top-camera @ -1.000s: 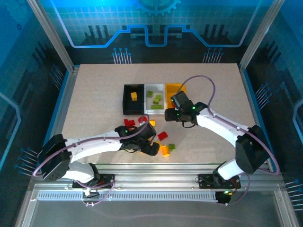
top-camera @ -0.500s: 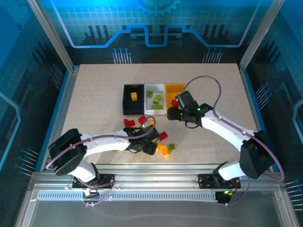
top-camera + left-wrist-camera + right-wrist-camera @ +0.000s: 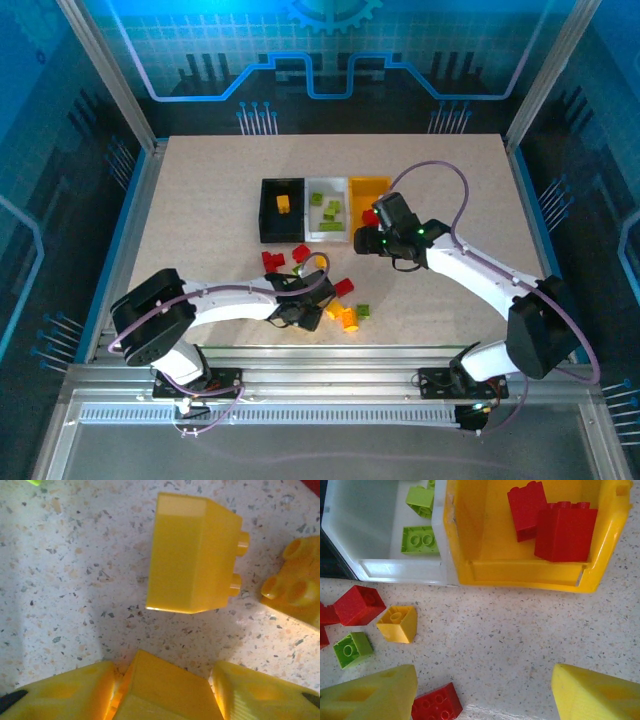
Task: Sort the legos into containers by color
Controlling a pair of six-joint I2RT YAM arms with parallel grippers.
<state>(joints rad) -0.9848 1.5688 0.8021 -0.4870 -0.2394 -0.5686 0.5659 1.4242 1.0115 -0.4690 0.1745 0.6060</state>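
Observation:
The black bin (image 3: pixel 270 228) already holds a yellow brick, so the left gripper needs to lift its own yellow brick, carry it outward over that bin and let it go.
My left gripper (image 3: pixel 162 682) is closing on a yellow brick (image 3: pixel 165 692) just above the table; in the top view it (image 3: pixel 322 306) is at the front middle. Two more yellow bricks (image 3: pixel 192 555) (image 3: pixel 297 597) lie ahead of it. My right gripper (image 3: pixel 485 695) hangs open with nothing between its fingers, just in front of the yellow bin (image 3: pixel 520 572), which holds two red bricks (image 3: pixel 565 532). The white bin (image 3: pixel 395 567) holds green bricks (image 3: pixel 420 540). The black bin (image 3: pixel 270 228) holds a yellow brick (image 3: pixel 283 204).
Loose bricks lie in front of the bins: red (image 3: pixel 359 605), yellow (image 3: pixel 397 624), green (image 3: pixel 352 649) and another red (image 3: pixel 436 705) beside my right gripper's left finger. The left arm (image 3: pixel 230 302) stretches along the table's front edge.
The right gripper stayed almost still by the yellow bin. The left arm's elbow swung right and its gripper drew back a little to the left.

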